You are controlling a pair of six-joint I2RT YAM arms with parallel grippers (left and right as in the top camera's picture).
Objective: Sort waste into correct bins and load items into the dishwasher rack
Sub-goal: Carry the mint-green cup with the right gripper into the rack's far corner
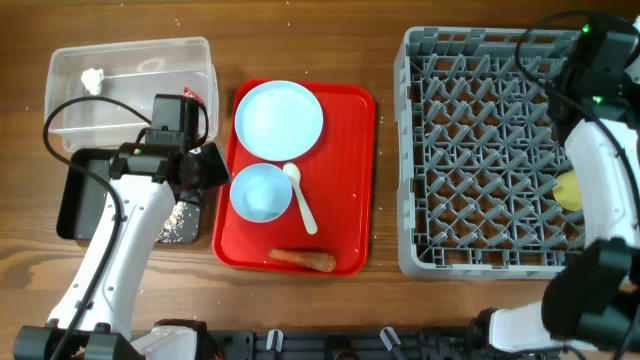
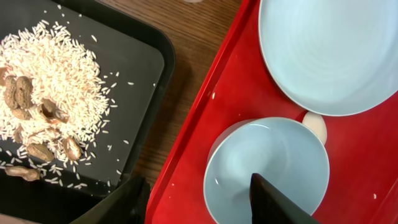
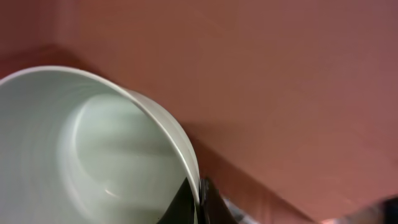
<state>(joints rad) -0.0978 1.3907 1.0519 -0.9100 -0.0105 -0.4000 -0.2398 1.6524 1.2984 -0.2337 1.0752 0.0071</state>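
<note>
The pale green bowl (image 3: pixel 81 143) will next go down with my right gripper into the rack's far corner below, clear of the yellow cup. Then I will let go of the bowl's rim.
My left gripper (image 1: pixel 205 165) (image 2: pixel 199 202) is open. One finger hangs over the light blue bowl (image 1: pixel 260 192) (image 2: pixel 267 165) and the other over the black tray's (image 1: pixel 75 200) (image 2: pixel 140 56) edge. The tray holds beige food scraps (image 1: pixel 180 222) (image 2: pixel 46 93). My right gripper (image 3: pixel 200 199) is shut on the rim of the pale green bowl (image 3: pixel 81 143), held up by the rack's far right corner (image 1: pixel 605 50). The pale blue plate (image 1: pixel 278 118) (image 2: pixel 336 50), white spoon (image 1: pixel 300 195) and carrot piece (image 1: pixel 302 259) lie on the red tray (image 1: pixel 355 180). The yellow cup (image 1: pixel 568 190) sits in the dishwasher rack (image 1: pixel 480 150).
The clear tub (image 1: pixel 130 90) at the back left holds a small white scrap (image 1: pixel 93 78). The red wrapper (image 1: pixel 190 93) shows at the tub's right end, behind my left arm. Cables run over the rack's far right corner.
</note>
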